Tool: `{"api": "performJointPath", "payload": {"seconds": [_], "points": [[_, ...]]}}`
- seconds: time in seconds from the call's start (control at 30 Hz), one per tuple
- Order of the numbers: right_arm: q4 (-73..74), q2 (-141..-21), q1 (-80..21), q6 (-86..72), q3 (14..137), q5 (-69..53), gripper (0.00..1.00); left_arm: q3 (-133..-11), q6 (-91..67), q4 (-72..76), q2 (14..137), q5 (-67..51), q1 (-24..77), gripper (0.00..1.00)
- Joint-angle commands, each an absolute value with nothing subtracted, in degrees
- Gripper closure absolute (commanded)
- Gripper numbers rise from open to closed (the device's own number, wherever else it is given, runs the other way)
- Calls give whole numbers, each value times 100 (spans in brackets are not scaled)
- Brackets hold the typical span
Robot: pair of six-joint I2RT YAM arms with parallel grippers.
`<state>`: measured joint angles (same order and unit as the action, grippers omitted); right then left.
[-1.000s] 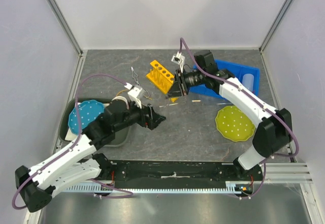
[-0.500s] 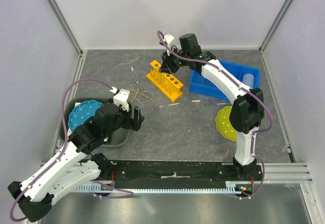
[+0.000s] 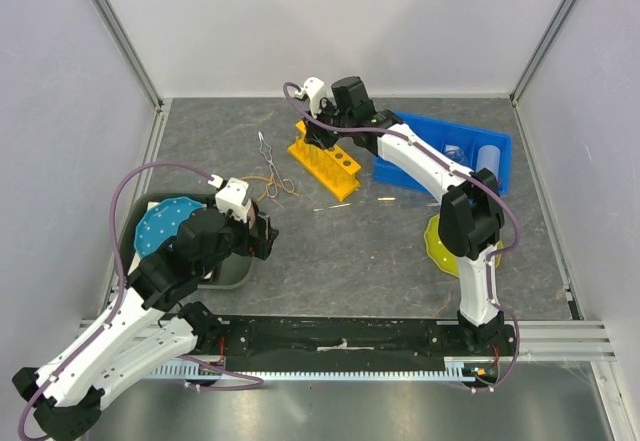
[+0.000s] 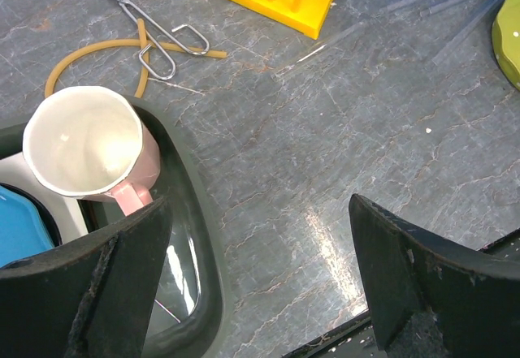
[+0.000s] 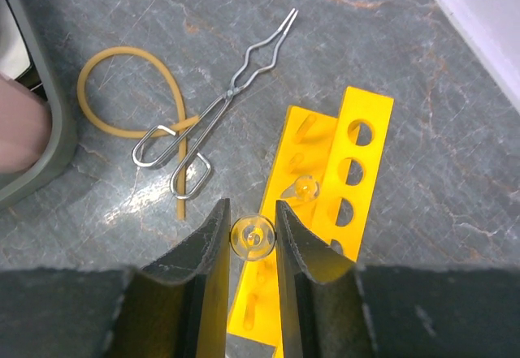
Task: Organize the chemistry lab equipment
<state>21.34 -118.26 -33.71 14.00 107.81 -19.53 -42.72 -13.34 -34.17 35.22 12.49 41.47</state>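
The clear tube hangs upright over the yellow rack's peg row, so my right gripper needs to move down next, slightly toward the holed side, beside the standing tube.
My right gripper [image 5: 253,240] is shut on a clear test tube [image 5: 252,238], seen from its open end, held upright just above the yellow holed rack [image 5: 325,212]. One clear test tube [image 5: 305,189] stands in the rack. In the top view this gripper [image 3: 318,131] hovers over the rack's [image 3: 325,161] left end. The metal tongs [image 5: 219,110] lie across the tan rubber loop [image 5: 122,90] left of the rack. More clear test tubes [image 3: 400,199] lie on the table. My left gripper [image 4: 260,285] is open and empty, above the table by the tub.
A grey tub [image 4: 195,236] holds the pink mug [image 4: 85,143] and a blue dotted plate [image 3: 165,223]. A blue bin [image 3: 450,156] at the back right holds a white bottle [image 3: 488,156]. A green dotted plate [image 3: 455,246] lies under my right arm.
My right gripper has moved from the table's middle back and left to the rack's left end. My left gripper has drawn back towards the tub.
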Motion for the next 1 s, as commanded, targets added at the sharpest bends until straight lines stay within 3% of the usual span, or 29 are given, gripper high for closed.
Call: {"api": "performJointPath", "payload": {"seconds": [0.0, 0.97], "points": [[1723, -11892, -3436, 1599, 10784, -1609, 76, -4263, -1107, -3261, 3489, 1371, 4122, 5], [1600, -12234, -3445, 1723, 10380, -1353, 71, -4245, -1099, -3269, 3463, 1336, 4122, 5]]}}
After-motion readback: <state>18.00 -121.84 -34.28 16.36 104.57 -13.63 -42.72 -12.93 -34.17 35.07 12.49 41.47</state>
